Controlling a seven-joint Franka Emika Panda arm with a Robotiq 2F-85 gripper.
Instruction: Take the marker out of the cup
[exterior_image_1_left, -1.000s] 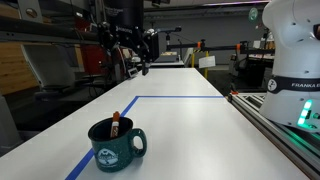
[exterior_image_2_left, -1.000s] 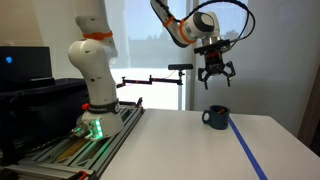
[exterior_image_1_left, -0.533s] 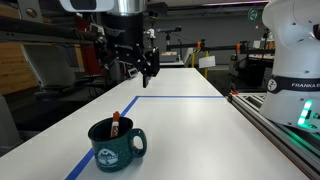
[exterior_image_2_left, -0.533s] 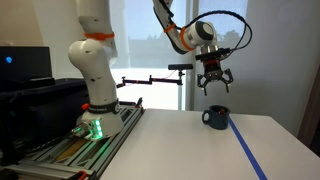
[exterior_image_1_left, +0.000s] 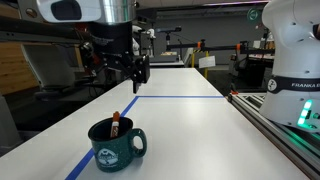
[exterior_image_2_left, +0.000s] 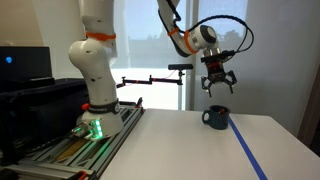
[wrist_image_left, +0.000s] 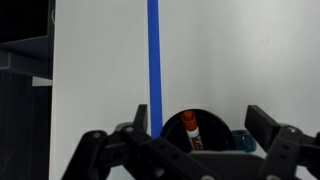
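The marker stands below my gripper, so my gripper should move down to the cup's opening and close its open fingers around the marker's upper part (exterior_image_1_left: 116, 120) (wrist_image_left: 190, 124).
The dark green cup (exterior_image_1_left: 115, 146) with a pale emblem stands on the white table near its front edge, handle to the right; it also shows in an exterior view (exterior_image_2_left: 215, 118). The marker (exterior_image_1_left: 116, 125) with a red-orange cap leans inside it, cap up. In the wrist view the marker (wrist_image_left: 190, 129) stands in the cup's dark opening (wrist_image_left: 211, 131) between my fingers. My gripper (exterior_image_1_left: 127, 72) hangs open and empty in the air above the cup, also seen in an exterior view (exterior_image_2_left: 217, 88) and in the wrist view (wrist_image_left: 198, 128).
A blue tape line (exterior_image_1_left: 180, 98) runs across the table and down past the cup (wrist_image_left: 154, 50). The robot base (exterior_image_2_left: 96, 123) stands on a rail at the table's side (exterior_image_1_left: 290, 110). Lab benches and equipment fill the background.
My gripper has moved down and toward the cup, staying open. The cup and marker have not moved.
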